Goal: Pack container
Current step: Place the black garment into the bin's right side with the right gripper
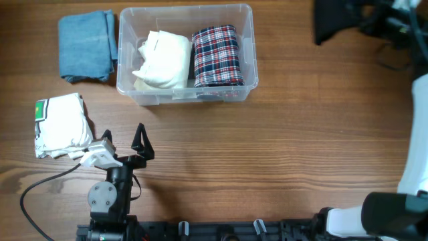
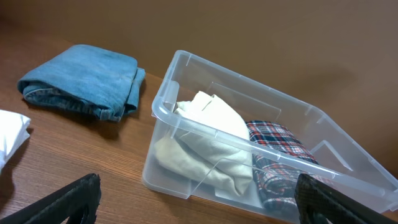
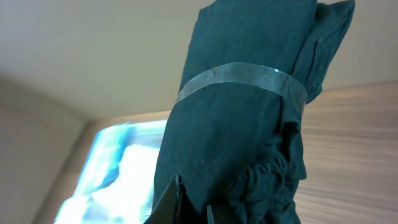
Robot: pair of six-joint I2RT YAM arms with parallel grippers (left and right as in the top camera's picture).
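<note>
The dark roll is outside the container, so next I should move my right gripper left in the overhead view, then down onto the plaid garment to let go of the roll.
The clear container (image 1: 249,47) stands at the back of the table, left of centre. It holds a cream folded garment (image 1: 162,60) and a plaid one (image 1: 217,55). It also shows in the left wrist view (image 2: 163,106). My left gripper (image 1: 142,144) is open and empty near the table's front, its fingers wide apart (image 2: 199,208), facing the container. My right gripper (image 1: 374,23) is raised at the back right, shut on a dark rolled garment (image 3: 242,124) bound with a clear tape band. This garment also shows in the overhead view (image 1: 336,20).
Folded blue jeans (image 1: 85,45) lie left of the container and also show in the left wrist view (image 2: 84,84). A white garment with a green label (image 1: 62,125) lies at the front left, beside my left arm. A cable (image 1: 40,184) loops near the front edge.
</note>
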